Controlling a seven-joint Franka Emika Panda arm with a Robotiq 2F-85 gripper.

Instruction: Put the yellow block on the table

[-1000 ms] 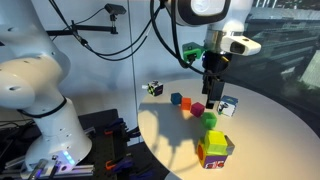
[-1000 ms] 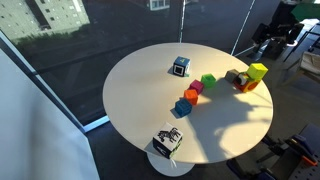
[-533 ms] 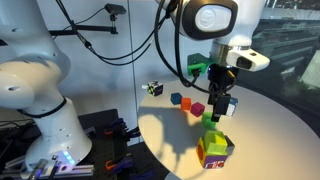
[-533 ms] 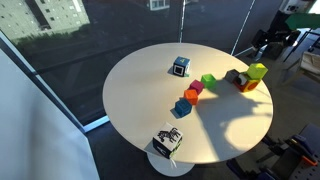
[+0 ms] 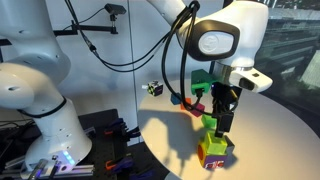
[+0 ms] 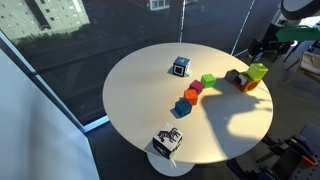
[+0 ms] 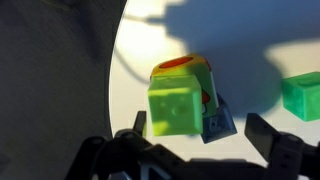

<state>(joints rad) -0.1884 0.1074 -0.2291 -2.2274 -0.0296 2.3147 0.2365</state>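
Observation:
My gripper shifts to the left in the wrist view next, then lowers around the yellow block to close, since the block sits off-centre between my open fingers.
The yellow block (image 7: 176, 103) is a small lime-yellow cube that sits on top of the larger multicoloured cube (image 7: 213, 118). Both exterior views show it there (image 5: 210, 124) (image 6: 258, 71), near the edge of the round cream table (image 6: 140, 100). My gripper (image 7: 205, 135) is open and empty. In the wrist view its two fingers stand either side of the block, which lies closer to the left finger. In an exterior view the gripper (image 5: 222, 122) hangs a little above the block, still on its way down.
A row of small blocks lies beside the stack: blue (image 6: 181, 106), orange (image 6: 190, 95), magenta (image 6: 197, 88), green (image 6: 208, 80). A dark cube (image 6: 233, 77) is next to the stack. A white-blue cube (image 6: 181, 66) and a black-white cube (image 6: 167, 141) stand further off.
My arm has moved across the table and down towards the stack. The open fingers are now just above the yellow block. No block has moved.

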